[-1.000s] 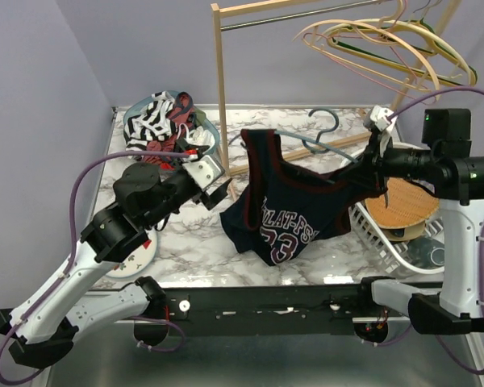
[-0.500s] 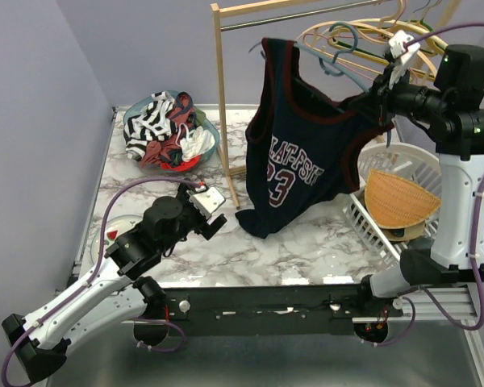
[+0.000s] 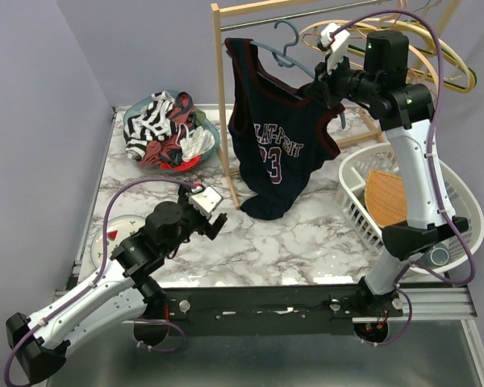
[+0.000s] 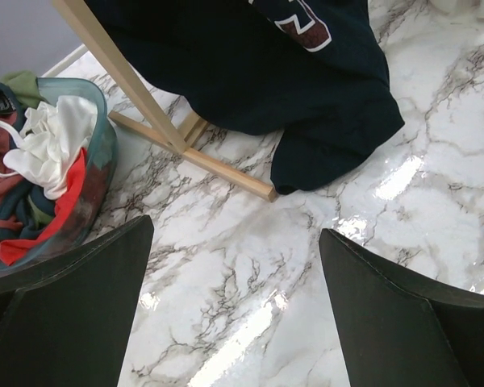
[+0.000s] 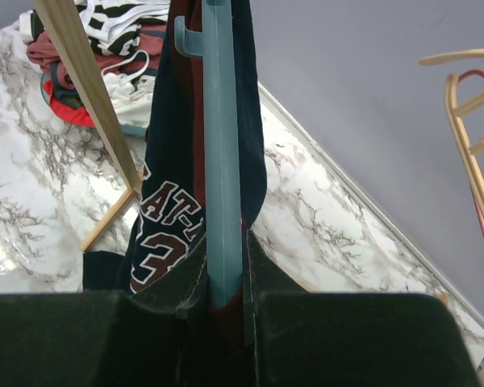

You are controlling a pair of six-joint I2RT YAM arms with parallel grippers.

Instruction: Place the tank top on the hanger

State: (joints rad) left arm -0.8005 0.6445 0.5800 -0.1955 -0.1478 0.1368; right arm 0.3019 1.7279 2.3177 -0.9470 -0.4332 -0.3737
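My right gripper is going to shift to the left in the top view, toward the wooden post, and let go of the hanger, as the hanger's hook is up at the metal bar.
The navy tank top (image 3: pixel 276 145) with maroon trim and number 23 hangs on the grey-blue hanger (image 3: pixel 284 60), lifted high beside the wooden rack. Its hem droops to the table (image 4: pixel 331 137). My right gripper (image 3: pixel 316 90) is shut on the hanger's end, with the tank top's strap under it. In the right wrist view the hanger's bar (image 5: pixel 223 145) runs straight up from between the fingers, and the tank top (image 5: pixel 165 210) hangs beside it. My left gripper (image 3: pixel 212 215) is open and empty, low over the marble, near the tank top's hem; its fingers (image 4: pixel 73 314) frame bare table.
A wooden rack post (image 3: pixel 223 105) stands just left of the tank top, its foot (image 4: pixel 202 157) on the table. A bowl of clothes (image 3: pixel 168 133) sits at the back left. Beige hangers (image 3: pixel 436 56) hang on the rail. A white basket (image 3: pixel 403 201) is at the right, a plate (image 3: pixel 105 242) at the left.
My right arm has lifted the hanger and tank top higher and swung them left toward the rack. My left arm has pulled back from the tank top and now sits low and open.
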